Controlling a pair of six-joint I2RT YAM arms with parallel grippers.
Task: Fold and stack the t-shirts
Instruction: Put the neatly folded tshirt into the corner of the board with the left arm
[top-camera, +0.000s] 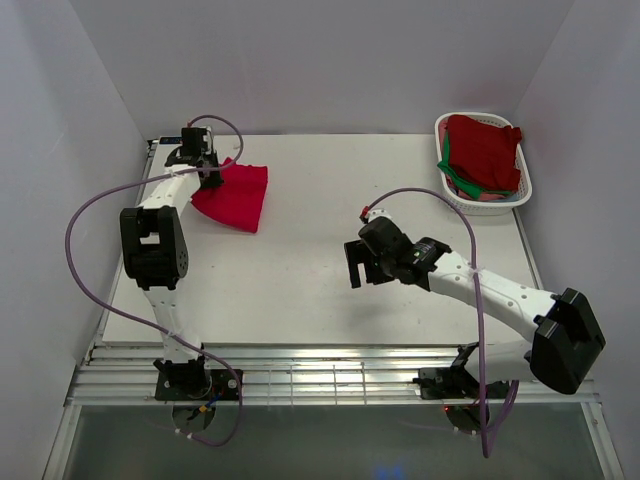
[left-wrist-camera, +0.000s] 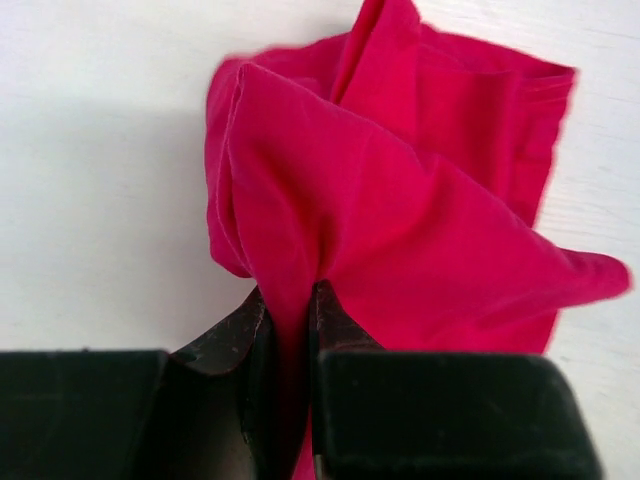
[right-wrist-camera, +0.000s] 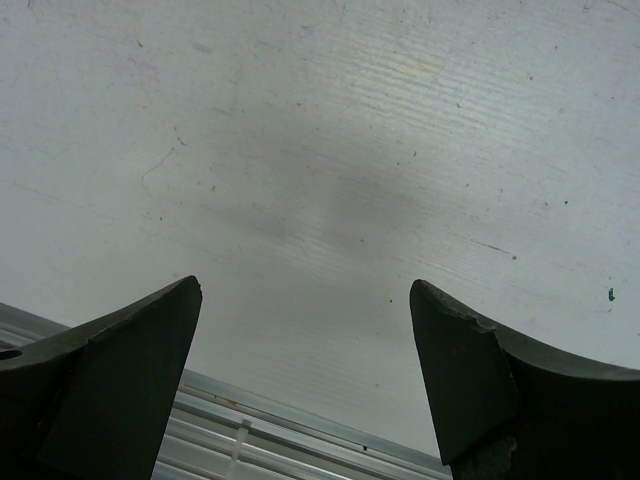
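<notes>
My left gripper slides the t-shirt to the left in the top view onto the bare tabletop by the wall next and releases it there.
A folded crimson t-shirt (top-camera: 236, 196) lies at the far left of the table. My left gripper (top-camera: 212, 166) is shut on its far left edge; in the left wrist view the cloth (left-wrist-camera: 400, 200) bunches up between the two black fingers (left-wrist-camera: 340, 330). More t-shirts, dark red (top-camera: 487, 150) with a green one (top-camera: 452, 175) under them, lie heaped in the white basket (top-camera: 528, 185) at the far right. My right gripper (top-camera: 355, 270) hangs open and empty over the bare table in the middle; its wrist view shows only tabletop between the fingertips (right-wrist-camera: 455, 330).
The table's near edge is a metal rail (top-camera: 330, 375), also seen low in the right wrist view (right-wrist-camera: 280, 430). White walls close the table on the left, back and right. Purple cables loop from both arms.
</notes>
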